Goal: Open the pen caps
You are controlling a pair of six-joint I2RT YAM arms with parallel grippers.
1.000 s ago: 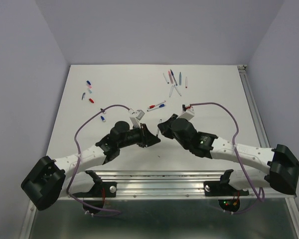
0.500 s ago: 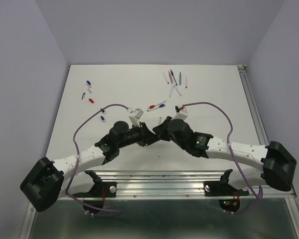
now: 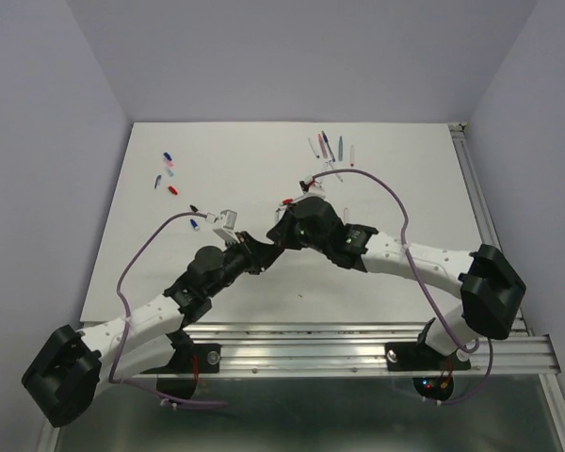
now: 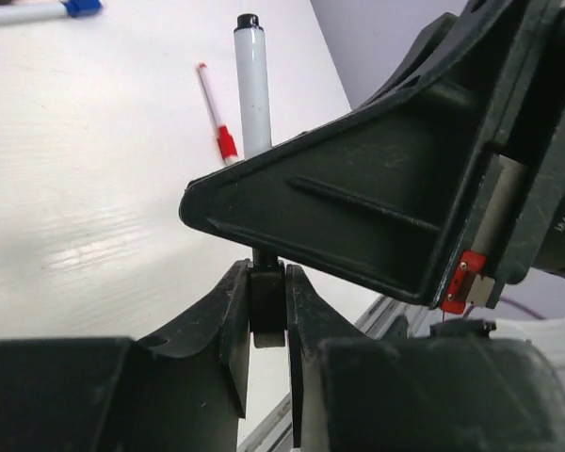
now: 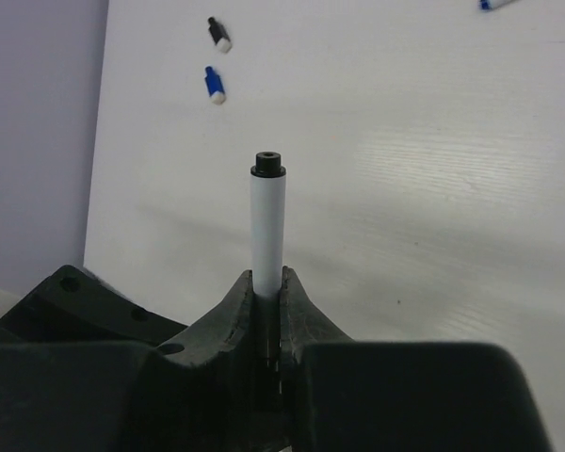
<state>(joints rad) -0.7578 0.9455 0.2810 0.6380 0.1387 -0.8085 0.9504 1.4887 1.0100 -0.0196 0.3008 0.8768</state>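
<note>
My right gripper pulls away from the left gripper next, outward and down to the table at the cluster's near side [image 3: 344,187], since pens lie clustered at the back.
My left gripper [image 4: 266,282] is shut on a black pen cap [image 4: 266,309] with a pale end. My right gripper [image 5: 268,282] is shut on the white pen barrel [image 5: 268,226], whose black rear end points away from it. In the left wrist view the barrel [image 4: 253,89] rises behind the right gripper's finger [image 4: 358,221]. A thin dark neck joins cap and finger; I cannot tell whether the cap is still seated. In the top view the left gripper [image 3: 257,254] and the right gripper [image 3: 279,234] meet at mid-table. Loose caps [image 3: 169,172] lie far left, two of them in the right wrist view [image 5: 214,83].
Several pens [image 3: 330,151] lie in a cluster at the back right. A red-capped pen [image 4: 217,118] lies just beyond the grippers. The metal rail [image 3: 358,344] runs along the near edge. Purple cables arch over both arms.
Both grippers have moved left and farther onto the table, staying together. The right arm has stretched out toward the back left, and the left arm has swung round with it.
</note>
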